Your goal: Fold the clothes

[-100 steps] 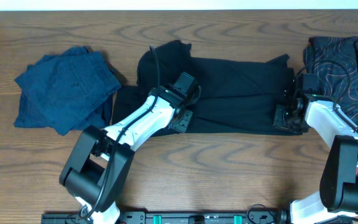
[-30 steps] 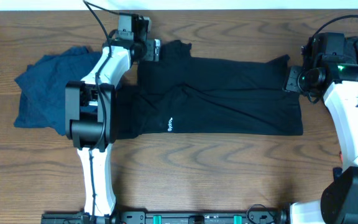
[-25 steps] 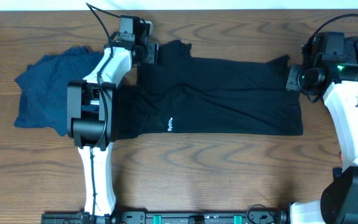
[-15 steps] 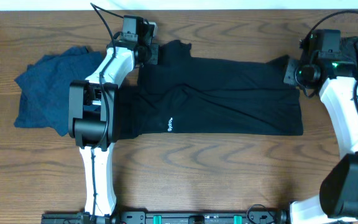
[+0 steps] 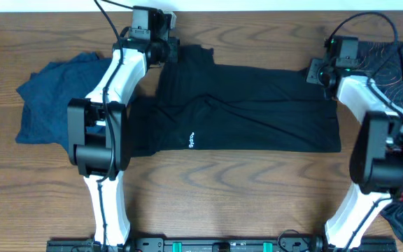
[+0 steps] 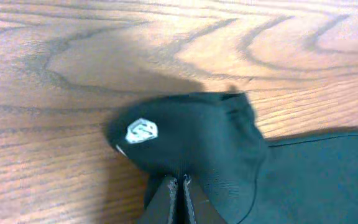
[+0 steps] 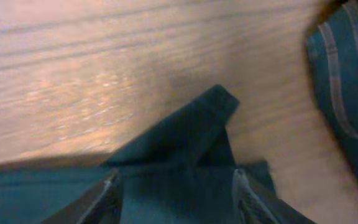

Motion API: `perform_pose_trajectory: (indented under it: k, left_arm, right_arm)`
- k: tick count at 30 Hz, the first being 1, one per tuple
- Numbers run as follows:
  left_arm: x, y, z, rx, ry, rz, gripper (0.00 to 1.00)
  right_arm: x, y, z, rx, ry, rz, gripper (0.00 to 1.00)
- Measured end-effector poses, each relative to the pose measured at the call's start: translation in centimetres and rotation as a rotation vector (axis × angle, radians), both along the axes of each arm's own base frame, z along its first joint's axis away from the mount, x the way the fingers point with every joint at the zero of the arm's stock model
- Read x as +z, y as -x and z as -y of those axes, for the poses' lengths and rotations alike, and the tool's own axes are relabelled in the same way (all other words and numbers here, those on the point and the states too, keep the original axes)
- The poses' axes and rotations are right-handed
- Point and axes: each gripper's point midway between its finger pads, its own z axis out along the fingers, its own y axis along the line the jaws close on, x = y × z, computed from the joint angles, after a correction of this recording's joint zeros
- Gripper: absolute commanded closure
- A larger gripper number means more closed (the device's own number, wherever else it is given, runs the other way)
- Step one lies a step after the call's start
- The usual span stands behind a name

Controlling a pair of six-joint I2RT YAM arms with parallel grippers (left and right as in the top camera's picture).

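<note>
My left gripper carries the black garment back next and releases it along the garment's near edge [image 5: 162, 148], since that edge lies back toward my base from the gripper.
A black garment [image 5: 250, 105] lies spread flat across the middle of the table, with a small white logo showing. My left gripper [image 5: 161, 50] is at its far left corner. In the left wrist view the jaws [image 6: 178, 182] are shut on a raised bunch of the black cloth [image 6: 197, 137] that bears a white label. My right gripper [image 5: 318, 71] is at the far right corner. Its fingers [image 7: 176, 186] are open and straddle the pointed black corner [image 7: 185, 130].
A folded blue garment [image 5: 61, 98] lies at the left, touching the black one. A dark patterned garment [image 5: 387, 56] lies at the right edge and also shows in the right wrist view [image 7: 347, 74]. Bare wood runs along the front.
Both grippers have gone from the garment's front edge to its far corners. In the last half second the right gripper shifted left and back onto its corner, and the left gripper rose, lifting its corner of the cloth.
</note>
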Motion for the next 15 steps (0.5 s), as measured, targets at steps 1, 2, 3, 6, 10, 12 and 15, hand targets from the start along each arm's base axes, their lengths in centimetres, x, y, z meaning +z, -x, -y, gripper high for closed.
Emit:
perform_pose_trajectory:
  k: [1, 2, 3, 6, 10, 12, 15]
  left_arm:
    - [0.0, 0.1, 0.0, 0.0, 0.003, -0.006, 0.94]
    - [0.0, 0.2, 0.0, 0.003, 0.006, -0.013, 0.94]
    - [-0.1, 0.3, 0.1, 0.003, 0.007, -0.02, 0.94]
    - [-0.2, 0.5, 0.2, 0.007, 0.013, -0.032, 0.94]
    - [-0.3, 0.7, 0.2, 0.009, 0.017, -0.043, 0.94]
    - [-0.3, 0.7, 0.3, 0.009, 0.017, -0.044, 0.94]
    - [-0.3, 0.8, 0.3, 0.009, 0.017, -0.045, 0.94]
  right_arm:
    - [-0.6, -0.3, 0.2, -0.003, 0.0, 0.004, 0.41]
    - [-1.3, -0.5, 0.5, -0.01, 0.0, 0.006, 0.4]
    - [-1.7, -0.7, 0.8, -0.016, 0.0, 0.011, 0.39]
    - [-2.2, -1.4, 1.6, -0.029, 0.005, 0.041, 0.39]
    - [-1.1, -2.4, 2.7, -0.054, 0.01, 0.106, 0.42]
    - [-1.0, -2.6, 3.0, -0.065, 0.008, 0.116, 0.42]
    - [-0.9, -2.9, 3.2, -0.075, 0.001, 0.134, 0.42]
